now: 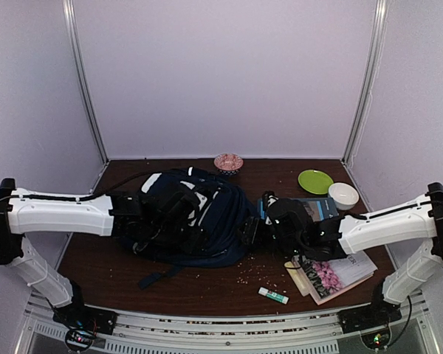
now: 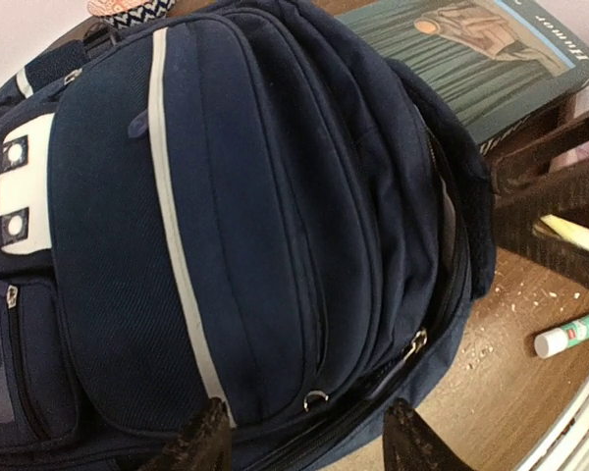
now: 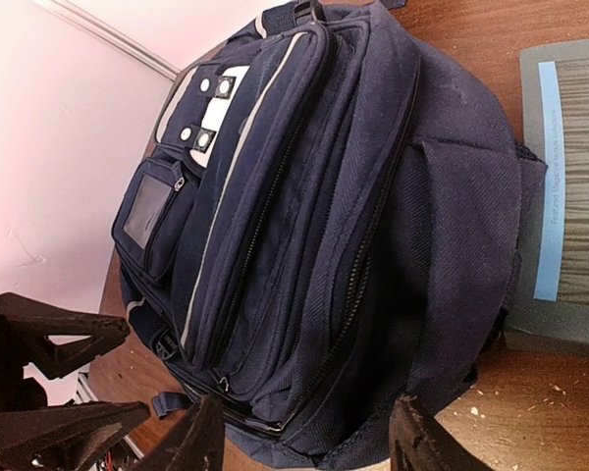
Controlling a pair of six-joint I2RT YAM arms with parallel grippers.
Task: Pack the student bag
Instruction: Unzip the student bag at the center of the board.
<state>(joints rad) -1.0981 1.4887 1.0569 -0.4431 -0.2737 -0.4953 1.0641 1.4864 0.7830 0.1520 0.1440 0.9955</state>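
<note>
I next need to move my left gripper outward over the bag (image 2: 245,216) and onto the front pocket's rim (image 2: 296,319) and close it there. The pocket's rim is farther outward than the gripper's open fingers.
The student bag (image 1: 207,214) is a navy-blue backpack with white stripes. It lies flat on the brown table with its front pockets up. My left gripper (image 1: 192,234) is open and empty over the bag's near side. In the left wrist view its gripper (image 2: 309,442) spans the bag (image 2: 245,216) by a zip pull (image 2: 415,341). My right gripper (image 1: 252,232) is open and empty at the bag's right end. In the right wrist view its gripper (image 3: 309,446) hangs over the bag (image 3: 314,216). A teal book (image 1: 317,209) lies just right of the bag.
A pink bowl (image 1: 228,161) stands at the back. A green plate (image 1: 315,181) and a white bowl (image 1: 343,195) are at the back right. A flowered book (image 1: 332,274) and a glue stick (image 1: 273,296) lie front right. Crumbs are scattered on the table.
</note>
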